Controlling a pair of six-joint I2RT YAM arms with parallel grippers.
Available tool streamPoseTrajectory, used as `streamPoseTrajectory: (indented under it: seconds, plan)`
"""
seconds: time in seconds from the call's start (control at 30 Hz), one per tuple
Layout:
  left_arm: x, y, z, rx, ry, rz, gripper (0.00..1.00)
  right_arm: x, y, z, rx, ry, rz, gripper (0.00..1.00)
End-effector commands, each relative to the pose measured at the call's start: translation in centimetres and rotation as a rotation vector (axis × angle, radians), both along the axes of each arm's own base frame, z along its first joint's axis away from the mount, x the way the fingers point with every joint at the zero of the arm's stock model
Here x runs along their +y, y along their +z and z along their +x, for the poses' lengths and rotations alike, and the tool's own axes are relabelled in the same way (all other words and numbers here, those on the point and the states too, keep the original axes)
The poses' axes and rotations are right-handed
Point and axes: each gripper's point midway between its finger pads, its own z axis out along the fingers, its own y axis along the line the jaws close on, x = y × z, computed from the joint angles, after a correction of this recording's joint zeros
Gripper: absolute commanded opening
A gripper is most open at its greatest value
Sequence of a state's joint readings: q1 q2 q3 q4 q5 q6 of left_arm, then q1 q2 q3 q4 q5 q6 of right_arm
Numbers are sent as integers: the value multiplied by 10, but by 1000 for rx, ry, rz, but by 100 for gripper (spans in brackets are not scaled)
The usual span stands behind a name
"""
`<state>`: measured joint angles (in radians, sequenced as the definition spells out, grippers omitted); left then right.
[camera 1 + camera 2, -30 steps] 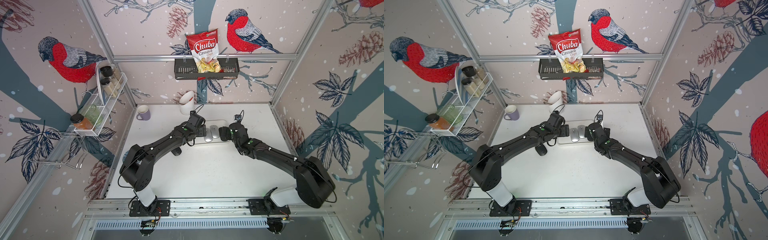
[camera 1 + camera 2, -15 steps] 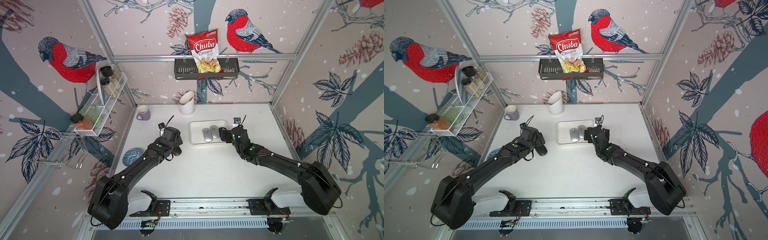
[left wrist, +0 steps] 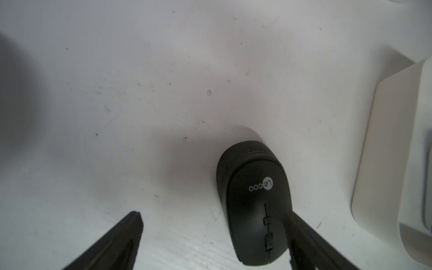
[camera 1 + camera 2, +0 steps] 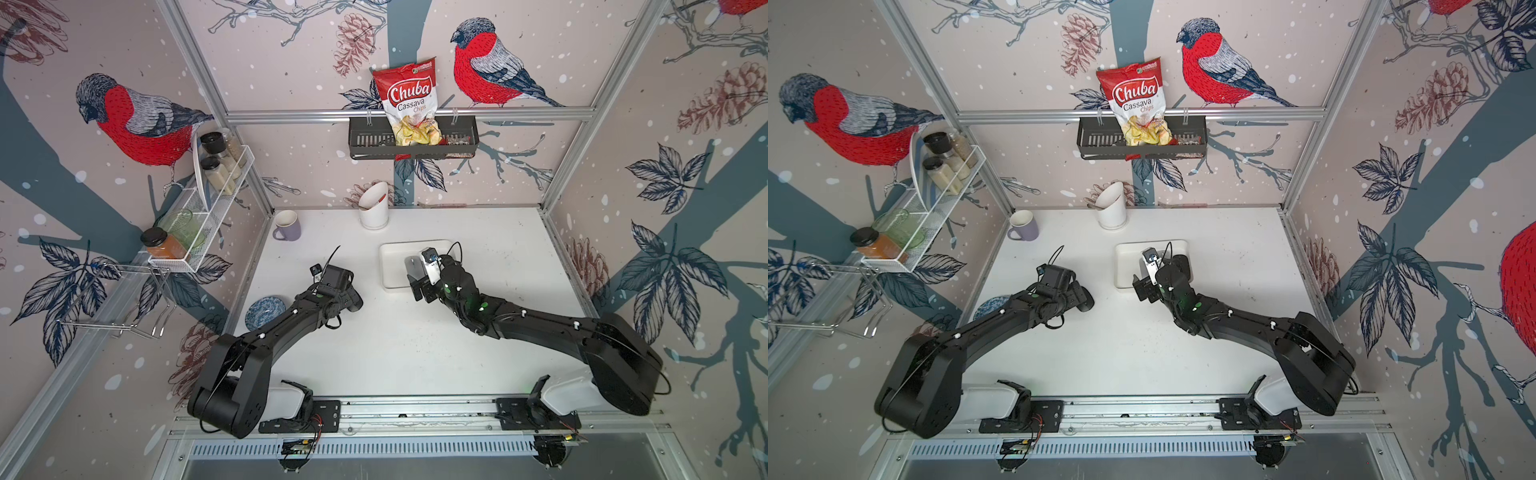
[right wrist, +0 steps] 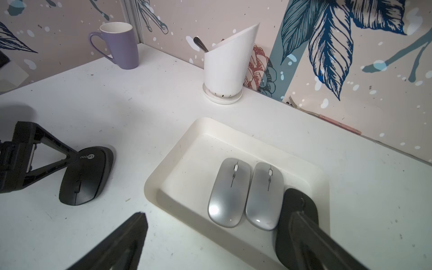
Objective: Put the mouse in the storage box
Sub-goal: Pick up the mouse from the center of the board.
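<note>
My left gripper will next move toward the storage box and down around the black mouse (image 3: 257, 204), then close, since the mouse is by the finger nearer the box.
A black mouse (image 3: 254, 203) lies on the white table left of the storage box (image 4: 390, 266). My left gripper (image 3: 212, 216) hangs open over that mouse, which sits close against one finger and well clear of the other. The shallow white storage box (image 5: 177, 159) holds two silver mice (image 5: 228, 191) side by side and another black mouse (image 5: 299, 205) at its end. My right gripper (image 5: 218, 217) is open above the box's near edge, one finger over that black mouse. In both top views the right wrist hides most of the box's contents.
A purple mug (image 4: 286, 224) and a white utensil holder (image 4: 374, 205) stand along the back wall. A blue patterned dish (image 4: 264, 311) lies at the table's left edge beside my left arm. A wire rack (image 4: 208, 199) and a black basket (image 4: 411, 137) hang on the walls.
My left arm has pulled back from the box to the near left, is lowering over the black mouse on the table and has opened wider. My right gripper has drawn back to the box's near edge.
</note>
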<state>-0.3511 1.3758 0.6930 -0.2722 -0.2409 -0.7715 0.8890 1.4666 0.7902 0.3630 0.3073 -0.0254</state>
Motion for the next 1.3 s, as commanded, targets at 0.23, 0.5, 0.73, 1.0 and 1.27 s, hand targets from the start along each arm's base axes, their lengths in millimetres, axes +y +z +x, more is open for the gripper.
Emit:
streamPoseTrajectory:
  seconds: [0.23,0.5,0.73,1.0,1.27]
  plan:
    - [-32,-3,32,-4,-82,-27,91,6,10,2,-53,-19,3,100]
    - [-31,-26,22,66,-79,28,85,-2,11,4,-73,-72,-16,100]
    - [-39,-32,25,56,-93,13,77,0,13,3,-90,-80,-41,100]
    - [-38,-40,26,84,-108,49,72,4,16,-1,-101,-79,-50,100]
    - [-37,-35,24,56,-130,64,68,8,14,-3,-102,-74,-52,100]
